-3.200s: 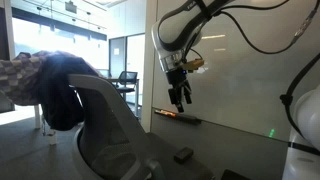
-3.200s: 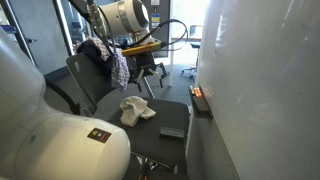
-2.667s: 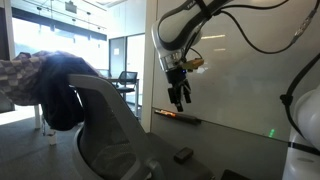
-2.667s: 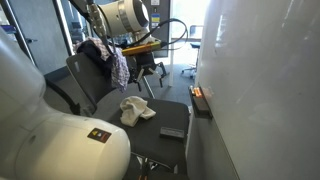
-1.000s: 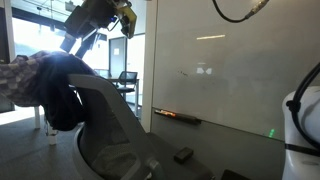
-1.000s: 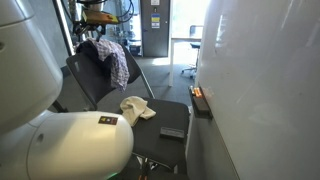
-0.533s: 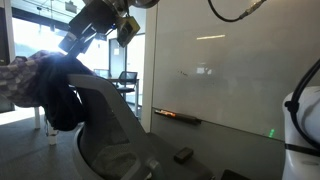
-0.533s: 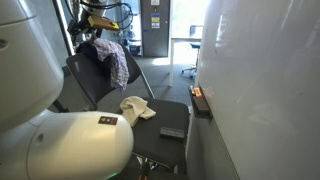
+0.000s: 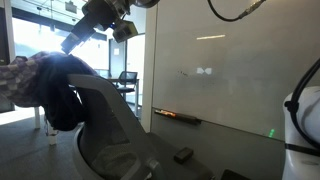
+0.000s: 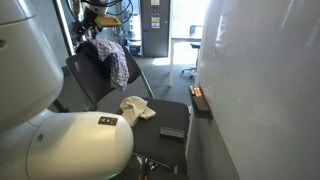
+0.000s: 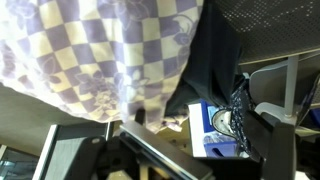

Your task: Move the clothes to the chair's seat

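Note:
Loose fabric of the plaid piece [image 10: 114,58] [image 11: 150,75] hangs below my gripper's open fingers. My gripper will go down onto it next, toward the seat side of the chair's back.
The clothes [image 9: 45,80], a dark navy bundle with a plaid piece, hang over the top of the chair's light-grey back [image 9: 108,112]; they also show in an exterior view [image 10: 112,58]. The dark seat [image 10: 160,115] lies below, and shows in an exterior view [image 9: 125,160]. My gripper [image 9: 72,42] hangs just above the top of the bundle, seen also in an exterior view [image 10: 93,22]. In the wrist view the plaid fabric [image 11: 90,50] and dark fabric [image 11: 215,60] fill part of the frame close above my gripper [image 11: 200,140], whose jaws stand apart and hold nothing.
A crumpled white cloth [image 10: 135,108] and a small black object [image 10: 172,132] lie on the seat. A glass whiteboard wall [image 9: 230,70] with a marker tray [image 10: 200,100] stands beside the chair. Small black chairs [image 9: 126,78] stand in the room behind.
The arm has swung from the whiteboard over to the chair's back. In the last second the gripper has come closer to the top of the clothes. The clothes have not moved.

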{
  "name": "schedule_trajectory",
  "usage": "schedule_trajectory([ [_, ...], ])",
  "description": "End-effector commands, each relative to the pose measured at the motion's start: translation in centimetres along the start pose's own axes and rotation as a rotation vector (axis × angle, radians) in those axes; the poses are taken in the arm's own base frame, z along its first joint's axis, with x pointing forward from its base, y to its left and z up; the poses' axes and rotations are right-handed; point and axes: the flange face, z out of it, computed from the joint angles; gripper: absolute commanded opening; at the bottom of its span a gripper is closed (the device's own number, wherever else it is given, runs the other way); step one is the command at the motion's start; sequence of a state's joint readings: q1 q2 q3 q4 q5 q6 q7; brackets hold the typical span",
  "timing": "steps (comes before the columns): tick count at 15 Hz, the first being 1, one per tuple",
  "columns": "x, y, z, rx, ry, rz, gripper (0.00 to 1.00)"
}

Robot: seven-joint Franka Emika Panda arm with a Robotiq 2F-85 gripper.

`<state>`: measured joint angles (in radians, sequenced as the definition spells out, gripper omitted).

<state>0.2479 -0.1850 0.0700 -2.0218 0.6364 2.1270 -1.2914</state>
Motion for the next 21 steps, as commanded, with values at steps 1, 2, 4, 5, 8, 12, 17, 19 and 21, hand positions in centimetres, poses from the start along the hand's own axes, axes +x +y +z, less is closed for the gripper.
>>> schedule_trajectory([
  [1,0.5,1.1,-1.1,-0.098,-0.017,-0.066,1.0],
  [2,0.4,1.1,-1.2,-0.111,-0.036,-0.072,1.0],
  [4,0.1,1.2,-1.3,-0.113,-0.086,-0.072,1.0],
  [5,-0.1,1.1,-1.3,-0.104,-0.111,-0.072,1.0],
  [8,-4.3,0.6,3.5,-0.091,-0.147,-0.078,1.0],
  [12,-8.7,-0.1,9.5,-0.05,-0.194,-0.034,1.0],
  [17,-10.9,0.0,12.7,-0.075,-0.172,-0.002,0.59],
  [19,-11.2,0.4,12.1,-0.099,-0.157,0.004,0.43],
  [21,-11.3,0.8,11.4,-0.129,-0.146,0.023,0.28],
])
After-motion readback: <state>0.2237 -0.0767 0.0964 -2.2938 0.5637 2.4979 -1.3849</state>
